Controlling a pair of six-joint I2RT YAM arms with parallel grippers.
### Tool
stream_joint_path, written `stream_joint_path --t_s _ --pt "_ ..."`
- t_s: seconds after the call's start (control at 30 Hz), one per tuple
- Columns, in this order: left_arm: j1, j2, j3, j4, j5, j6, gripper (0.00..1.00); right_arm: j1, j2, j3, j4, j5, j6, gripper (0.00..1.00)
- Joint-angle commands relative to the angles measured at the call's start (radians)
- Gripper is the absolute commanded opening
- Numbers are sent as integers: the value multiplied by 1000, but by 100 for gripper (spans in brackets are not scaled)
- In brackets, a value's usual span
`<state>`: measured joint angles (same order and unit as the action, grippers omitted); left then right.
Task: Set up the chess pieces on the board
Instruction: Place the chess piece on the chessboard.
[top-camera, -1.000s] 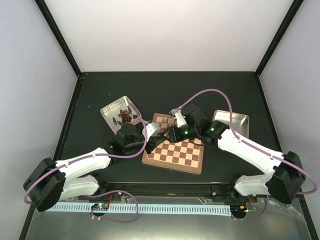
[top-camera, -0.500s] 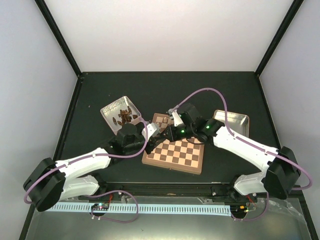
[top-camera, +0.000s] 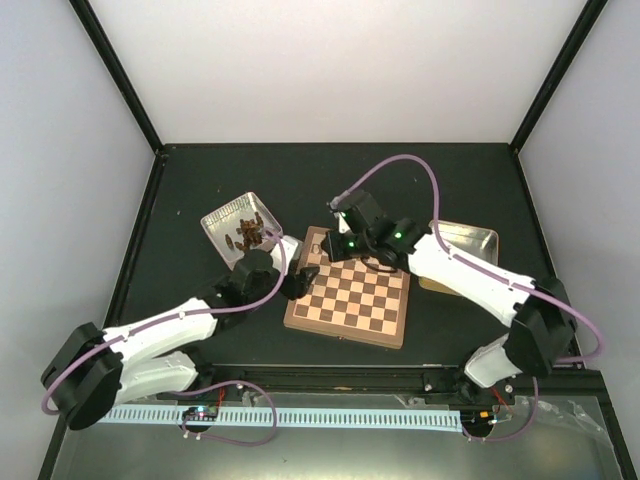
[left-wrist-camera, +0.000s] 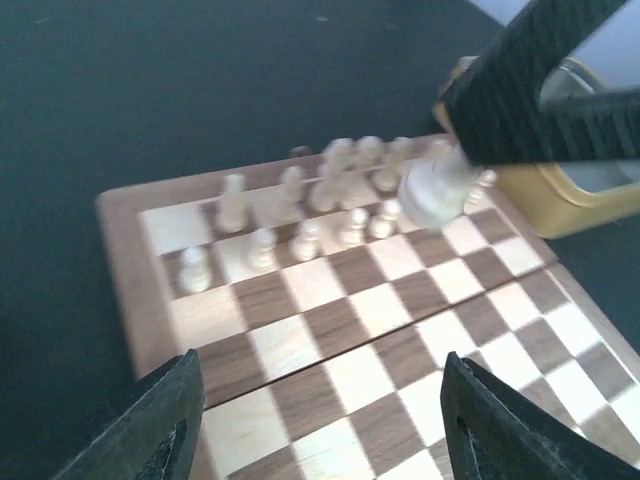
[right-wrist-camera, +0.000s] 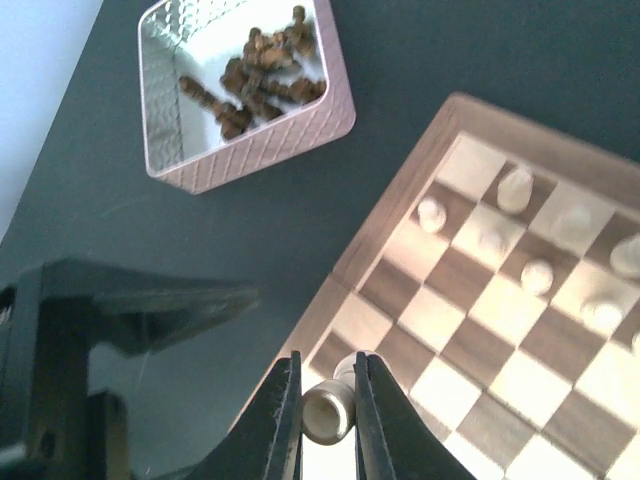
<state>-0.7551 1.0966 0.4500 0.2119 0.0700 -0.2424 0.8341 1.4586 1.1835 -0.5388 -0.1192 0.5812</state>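
Observation:
My right gripper should move outward, then down onto the far corner square by the brown pieces' tin, and let go of the pale piece, because that square is empty.
The board lies in the middle of the table. Pale chess pieces stand in two rows along its far edge. They also show in the right wrist view as pale chess pieces. My right gripper is shut on one pale chess piece, held above the board's left part. The left wrist view shows that held piece hanging over the rows. My left gripper is open and empty, well above the board's left rim. In the top view the right gripper is over the far-left corner and the left gripper is at the left rim.
A metal tin with several dark brown pieces stands left of the board. A second tin sits at its right. The two arms come close together over the board's left side.
My left gripper has opened and drawn back toward the board's left rim. My right gripper has shut on a pale piece and carried it toward the far-left corner.

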Motion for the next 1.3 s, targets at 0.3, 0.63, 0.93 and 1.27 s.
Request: stream_joint_path --t_s 0.3,0.63,0.93,1.27 --pt "20 -230 -106 -284 -352 -440 72 -26 452 408 -95 202 -119 2" --pt "36 -345 -163 -300 -365 -478 75 -69 631 507 -98 205 -107 2" --pt "48 -338 -160 -299 -353 -476 75 -82 702 569 -133 180 -138 4" --pt "53 -313 -153 -284 -337 -473 75 -84 688 528 -120 152 -125 9"
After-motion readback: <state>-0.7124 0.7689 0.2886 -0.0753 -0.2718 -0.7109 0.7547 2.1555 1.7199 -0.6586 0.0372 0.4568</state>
